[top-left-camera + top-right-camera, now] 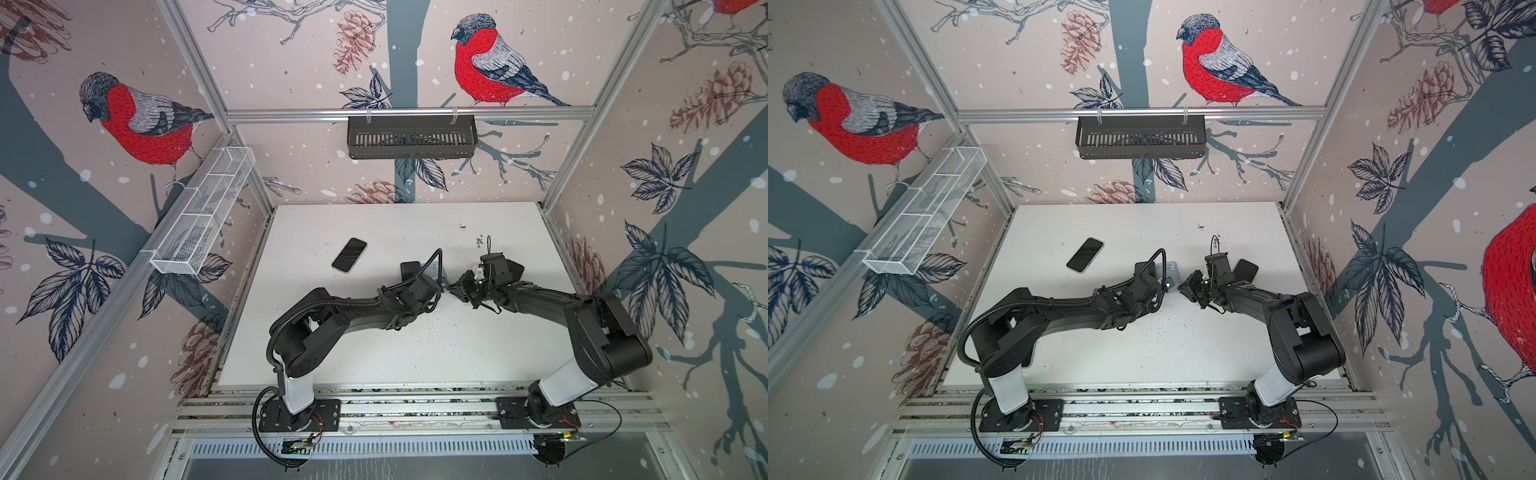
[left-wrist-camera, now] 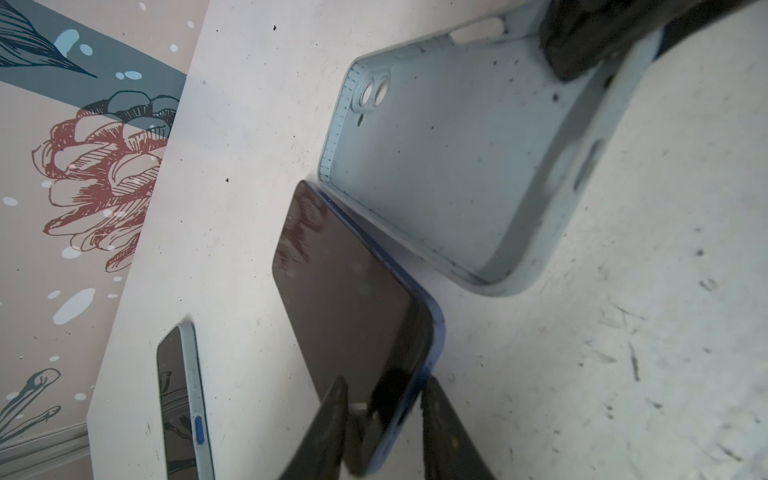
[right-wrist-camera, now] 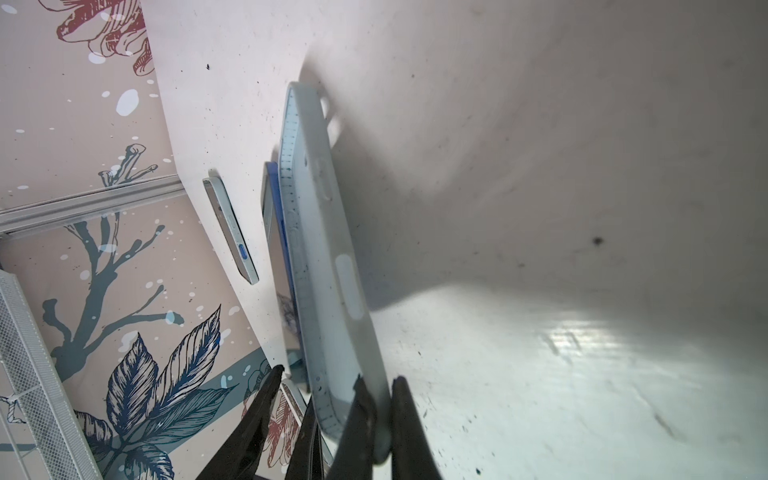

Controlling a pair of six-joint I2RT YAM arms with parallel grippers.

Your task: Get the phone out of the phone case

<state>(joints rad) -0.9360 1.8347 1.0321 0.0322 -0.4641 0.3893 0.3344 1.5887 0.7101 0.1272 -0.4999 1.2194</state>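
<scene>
The empty case is tilted over the table, so the robot's right gripper will come down next to lay it flat on the tabletop [image 1: 1171, 272] [image 3: 374, 260] beside the phone and let it go.
The phone [image 2: 353, 291], dark-screened with a blue rim, is out of the phone case [image 2: 436, 166] and lies flat beside it, screen up. One end of it sits between the fingers of my left gripper [image 2: 386, 382], which is open, with a gap between one finger and the screen. The pale blue case is empty, its inside and camera holes showing. My right gripper [image 3: 384, 399] is shut on the case's [image 3: 324, 249] side wall and holds it tilted up over the table. In both top views the two grippers [image 1: 442, 284] [image 1: 1183, 286] meet at mid-table.
A second phone [image 1: 349, 254] [image 1: 1084, 254] with a pale rim lies flat on the white table [image 1: 457, 353], left of the grippers. A white wire basket [image 1: 203, 216] hangs on the left wall. A black basket [image 1: 411, 137] hangs on the back rail.
</scene>
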